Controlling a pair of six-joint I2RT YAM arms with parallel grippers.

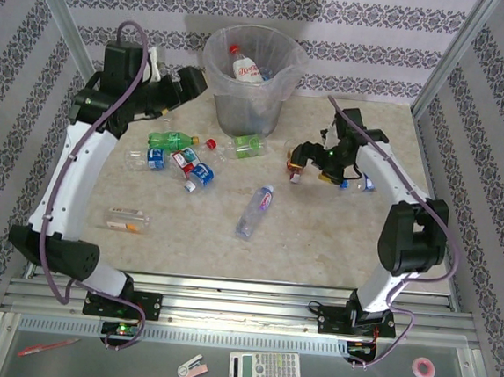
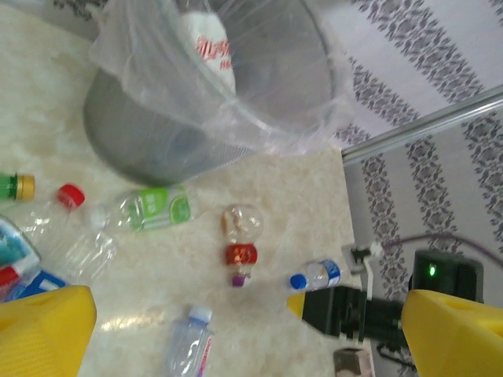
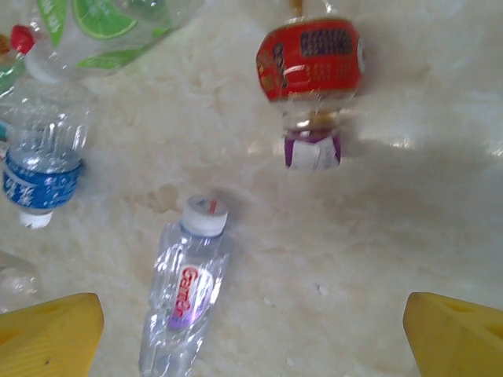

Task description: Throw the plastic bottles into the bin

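Note:
I should next move my right gripper outward and down over the clear far end of the red-labelled bottle (image 1: 292, 146), because that end is below my gripper's fingers and farther outward.
The grey bin (image 1: 246, 100) with its clear bag stands at the back of the table, and one white-labelled bottle (image 1: 245, 66) lies inside it. Several plastic bottles lie on the table: a green one (image 1: 172, 139), a green-labelled one (image 1: 248, 144), blue-labelled ones (image 1: 198, 175) and a clear one (image 1: 254, 211). My left gripper (image 1: 198, 80) hovers open just left of the bin, holding nothing (image 2: 247, 314). Right of centre, my right gripper (image 1: 311, 169) stands open and empty (image 3: 251, 322) above the table. Below it lie the clear white-capped bottle (image 3: 185, 298) and a red-labelled, purple-capped bottle (image 3: 310, 71).
An orange-labelled bottle (image 1: 126, 220) lies alone near the left arm. A blue-capped bottle (image 2: 318, 275) rests beside the right arm's wrist (image 2: 354, 310). Metal frame posts (image 1: 439, 72) and patterned walls close in the table on both sides and at the back.

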